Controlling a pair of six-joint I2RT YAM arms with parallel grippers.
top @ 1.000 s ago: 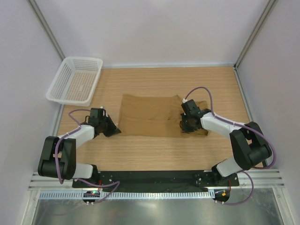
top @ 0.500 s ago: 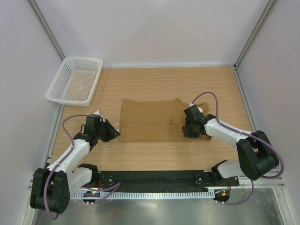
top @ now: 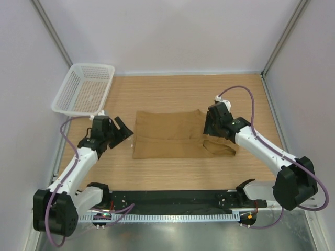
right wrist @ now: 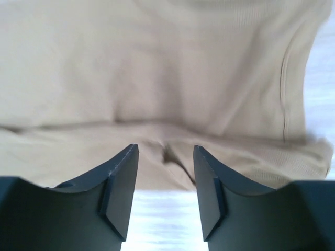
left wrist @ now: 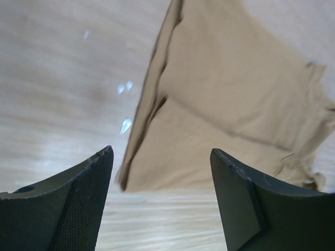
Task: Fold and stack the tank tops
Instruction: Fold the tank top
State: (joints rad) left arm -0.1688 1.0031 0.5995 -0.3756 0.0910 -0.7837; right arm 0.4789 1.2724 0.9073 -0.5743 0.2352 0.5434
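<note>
The tank top's far edge (top: pixel 198 112) still lies unfolded beyond its folded near part, so I need to move my right gripper outward and down onto that edge and close.
The tan-brown tank top (top: pixel 170 140) lies folded into a wide band on the wooden table, with a rumpled end at its right. My left gripper (top: pixel 124 131) hovers just off the cloth's left edge, open and empty. In the left wrist view the tank top (left wrist: pixel 225 99) lies ahead of the left gripper (left wrist: pixel 161 180), with bare wood between the fingers. My right gripper (top: pixel 209 133) hangs over the rumpled right end, open. In the right wrist view the right gripper (right wrist: pixel 165 180) is above the edge of the tank top (right wrist: pixel 157 78) and holds nothing.
A white mesh basket (top: pixel 63 89) stands at the back left corner, close behind my left arm. Bare wood table (top: pixel 172 172) runs between the cloth and the arm bases. Walls and metal frame posts enclose the table on three sides.
Both grippers went from shut to open and let go of the cloth. The left one pulled back off its left edge; the right one rose over its right end. The cloth's right end has settled rumpled.
</note>
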